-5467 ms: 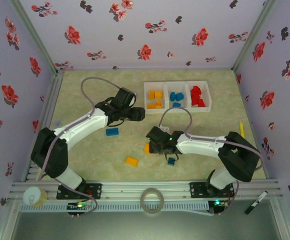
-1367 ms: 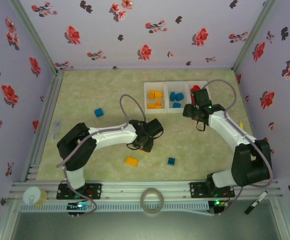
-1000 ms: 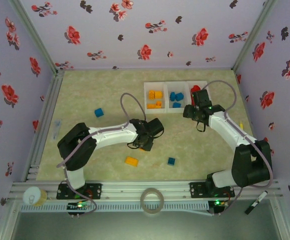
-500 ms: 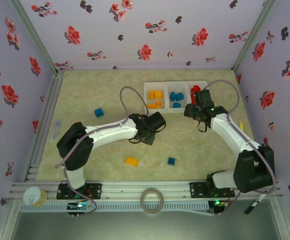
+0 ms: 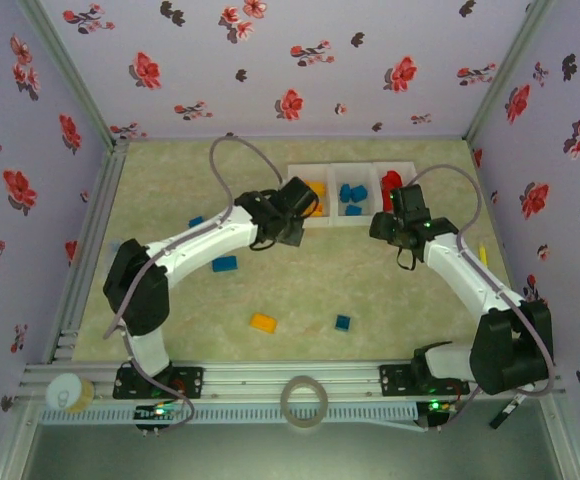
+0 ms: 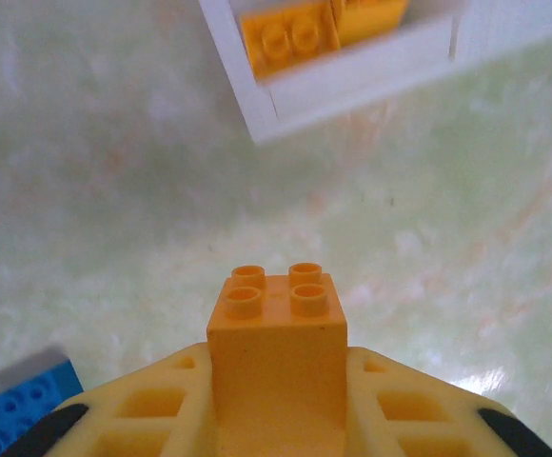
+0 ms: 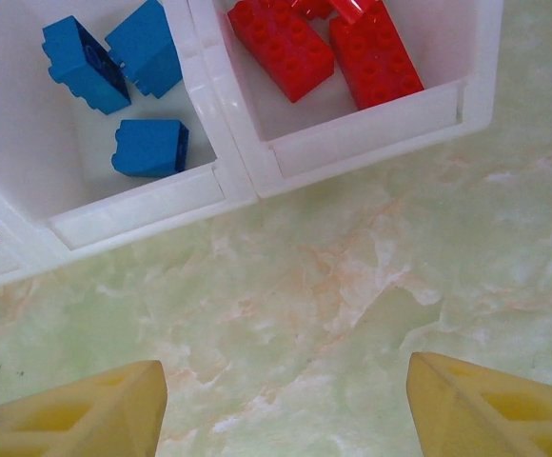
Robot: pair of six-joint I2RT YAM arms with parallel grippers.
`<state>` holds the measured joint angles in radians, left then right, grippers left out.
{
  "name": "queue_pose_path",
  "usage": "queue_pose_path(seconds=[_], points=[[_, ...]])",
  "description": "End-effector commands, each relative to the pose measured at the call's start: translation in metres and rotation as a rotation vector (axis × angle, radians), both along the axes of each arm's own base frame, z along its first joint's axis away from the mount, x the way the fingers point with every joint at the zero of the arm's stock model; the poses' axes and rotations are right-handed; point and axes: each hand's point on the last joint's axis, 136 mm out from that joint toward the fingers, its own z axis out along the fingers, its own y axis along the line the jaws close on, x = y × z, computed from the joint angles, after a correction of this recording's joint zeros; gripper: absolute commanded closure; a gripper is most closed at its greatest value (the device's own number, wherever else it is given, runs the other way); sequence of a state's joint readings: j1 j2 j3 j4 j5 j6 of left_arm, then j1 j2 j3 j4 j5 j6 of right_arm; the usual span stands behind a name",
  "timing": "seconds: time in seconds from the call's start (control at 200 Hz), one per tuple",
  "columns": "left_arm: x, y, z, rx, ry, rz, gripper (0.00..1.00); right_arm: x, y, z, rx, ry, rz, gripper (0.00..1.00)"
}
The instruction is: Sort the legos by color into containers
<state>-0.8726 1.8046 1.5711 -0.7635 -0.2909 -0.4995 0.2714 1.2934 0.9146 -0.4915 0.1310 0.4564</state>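
Note:
The square brick has the same color as the orange bricks. My left gripper should move outward next, over the tray's near side, and release the brick above their section of the tray.
My left gripper (image 5: 293,212) hangs just in front of the left compartment of the white tray (image 5: 331,224), shut on a square orange brick (image 6: 276,328). In the left wrist view the tray corner (image 6: 257,109) lies ahead, with orange bricks (image 6: 290,36) inside. My right gripper (image 7: 281,411) is open over bare table in front of the tray. Beyond it sit blue bricks (image 7: 114,62) in the middle compartment and red bricks (image 7: 371,57) in the right one. Loose on the table lie an orange brick (image 5: 263,322) and blue bricks (image 5: 342,322), (image 5: 224,264).
Another blue brick (image 5: 197,221) peeks out behind the left arm. A yellow pen (image 5: 483,255) lies by the right wall. A tape roll (image 5: 304,400), a spool (image 5: 68,392) and a marker (image 5: 515,405) rest on the front rail.
The left gripper has lifted from mid-table and swung back toward the tray's left compartment with the orange brick, uncovering a blue brick. The right gripper has risen from mid-table and moved toward the tray.

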Motion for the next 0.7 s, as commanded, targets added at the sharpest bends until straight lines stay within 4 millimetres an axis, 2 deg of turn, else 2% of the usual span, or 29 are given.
queue_pose_path(seconds=[0.0, 0.12, 0.305, 0.51, 0.695], points=[[0.030, -0.002, 0.018, -0.005, -0.069, 0.012, 0.76, -0.007, 0.000, 0.002, 0.012, -0.001, -0.009, 0.32], [0.057, -0.010, 0.026, -0.028, -0.095, 0.022, 0.76, -0.011, 0.000, 0.001, 0.017, -0.003, -0.005, 0.32], [0.093, -0.028, 0.023, -0.046, -0.089, 0.005, 0.76, -0.018, -0.002, 0.001, 0.015, 0.000, -0.006, 0.32], [0.120, -0.046, -0.003, -0.047, -0.051, 0.007, 0.76, -0.024, -0.003, 0.002, 0.021, -0.004, -0.007, 0.32], [0.130, -0.048, -0.023, -0.031, -0.017, 0.035, 0.75, -0.029, -0.005, 0.004, 0.021, -0.009, -0.008, 0.32]])
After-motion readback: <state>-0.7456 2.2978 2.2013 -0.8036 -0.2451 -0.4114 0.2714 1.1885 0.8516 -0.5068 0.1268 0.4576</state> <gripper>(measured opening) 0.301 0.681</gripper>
